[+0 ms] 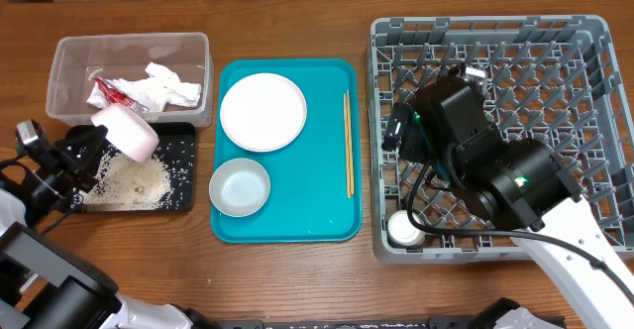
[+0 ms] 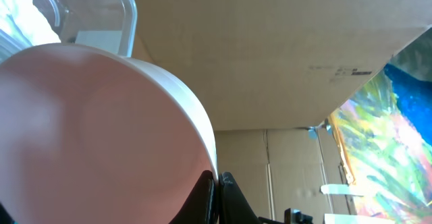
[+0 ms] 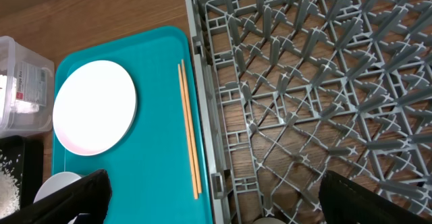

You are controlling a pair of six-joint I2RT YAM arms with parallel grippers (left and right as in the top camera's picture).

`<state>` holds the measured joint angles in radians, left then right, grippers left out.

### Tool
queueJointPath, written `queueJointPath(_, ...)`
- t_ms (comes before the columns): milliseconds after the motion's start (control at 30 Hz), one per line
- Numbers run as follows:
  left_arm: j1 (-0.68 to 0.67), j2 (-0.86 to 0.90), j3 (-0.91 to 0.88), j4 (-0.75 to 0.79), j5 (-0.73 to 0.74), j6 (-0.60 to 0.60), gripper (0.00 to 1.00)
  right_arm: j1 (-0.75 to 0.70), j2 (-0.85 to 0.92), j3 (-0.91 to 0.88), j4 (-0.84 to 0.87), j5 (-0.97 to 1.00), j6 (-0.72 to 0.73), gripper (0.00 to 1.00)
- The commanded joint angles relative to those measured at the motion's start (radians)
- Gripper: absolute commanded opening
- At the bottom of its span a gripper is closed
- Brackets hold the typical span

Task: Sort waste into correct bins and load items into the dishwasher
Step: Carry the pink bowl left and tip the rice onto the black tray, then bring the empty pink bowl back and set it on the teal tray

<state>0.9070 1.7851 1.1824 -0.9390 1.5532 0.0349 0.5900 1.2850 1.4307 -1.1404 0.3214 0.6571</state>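
Observation:
The left gripper next needs to swing over, go down and let go of the bowl, since the bare teal patch by the chopsticks is to the left gripper's right in the overhead view.
My left gripper [image 1: 97, 143] [image 2: 217, 183] is shut on the rim of a pink bowl [image 1: 129, 131] [image 2: 88, 136], held tilted over the black tray [image 1: 183, 170], which holds loose rice [image 1: 129, 182]. The clear tub [image 1: 69, 61] holds the crumpled napkin [image 1: 163, 86] and the red-and-white wrapper [image 1: 107, 93]. On the teal tray [image 1: 317, 200] lie a white plate [image 1: 263, 111] [image 3: 94, 106], a white bowl [image 1: 240, 186] and the chopsticks [image 1: 348, 146] [image 3: 189, 129]. My right gripper [image 1: 398, 131] [image 3: 216, 204] is open and empty over the left edge of the grey dish rack [image 1: 555, 71] [image 3: 304, 82]. A small white cup [image 1: 404, 230] sits in the rack's front left corner.
The clear tub stands behind the black tray at the far left, close to the teal tray's left edge. The rack's left wall runs right beside the teal tray and the chopsticks. Bare wooden table shows along the front.

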Motion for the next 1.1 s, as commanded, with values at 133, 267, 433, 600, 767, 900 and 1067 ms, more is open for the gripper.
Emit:
queueJointPath(133,-0.244,-0.170,0.105,-0.003,-0.231,-0.004,0.04,0.004,0.001,0.023,0.005,0.006,-0.003,1.00)
queueJointPath(267,-0.551,-0.264,0.208,-0.002,-0.597,-0.007,0.04,0.004,0.002,0.023,0.006,0.006,-0.003,1.00)
queueJointPath(433,-1.010,-0.259,0.233,-0.001,-1.146,0.034,0.04,0.004,0.001,0.023,0.003,0.006,-0.003,1.00)
queueJointPath(600,-1.320,-0.197,0.233,-0.033,-1.481,0.040,0.04,0.004,0.002,0.023,0.002,0.002,-0.004,1.00)
queueJointPath(767,-1.463,-0.045,0.233,-0.089,-1.579,0.040,0.04,0.004,0.001,0.023,0.002,-0.009,-0.003,1.00)
queueJointPath(900,-1.496,0.028,0.233,-0.084,-1.578,0.039,0.04,0.004,0.002,0.023,0.003,-0.009,-0.003,1.00)
queueJointPath(1067,-1.503,0.066,0.233,-0.077,-1.533,0.036,0.06,0.004,0.001,0.023,0.005,-0.009,-0.003,1.00)
